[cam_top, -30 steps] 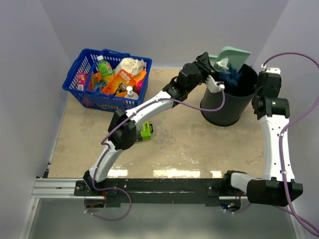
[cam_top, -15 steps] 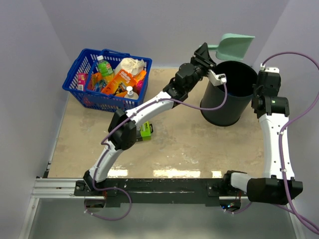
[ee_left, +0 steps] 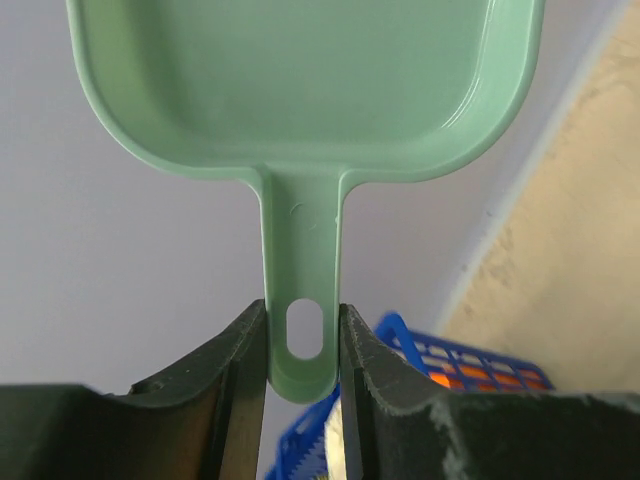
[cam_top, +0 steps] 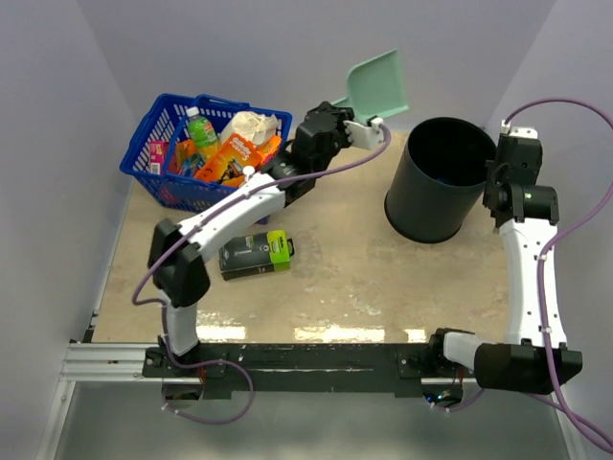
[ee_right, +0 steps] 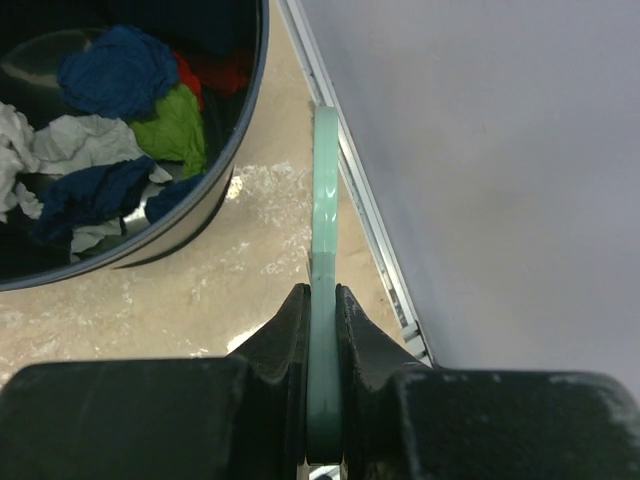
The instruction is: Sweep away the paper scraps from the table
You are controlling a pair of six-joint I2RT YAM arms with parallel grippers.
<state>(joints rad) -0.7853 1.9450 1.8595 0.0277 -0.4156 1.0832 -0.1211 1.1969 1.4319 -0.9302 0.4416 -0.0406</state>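
Note:
My right gripper is to lift, turn and come back down next onto bare table on the bin's near side (cam_top: 444, 276) (ee_right: 150, 318), since the scraps lie in the bin.
The teal dustpan (cam_top: 376, 84) (ee_left: 300, 90) hangs empty in the air behind the table (cam_top: 383, 278), between the basket and the bin. My left gripper (cam_top: 356, 127) (ee_left: 303, 340) is shut on its handle, one finger on each side. Several paper scraps (ee_right: 110, 75), dark blue, red, green and whitish, lie inside the black bin (cam_top: 436, 206) (ee_right: 243, 140). My right gripper (ee_right: 323, 300) is shut on the thin teal brush handle (ee_right: 326, 200), up by the bin's rim on its right side. No scraps show on the tabletop.
A blue basket (cam_top: 144, 153) (ee_left: 480, 362) full of bottles and packets stands at the back left. A green-and-black box (cam_top: 255, 255) lies on the table's left middle. The right wall and its metal rail (ee_right: 375, 230) run close beside the brush.
My left arm has swung the dustpan left and away from above the bin, toward the basket. The scraps on it a second ago are gone from it. The right arm stayed put.

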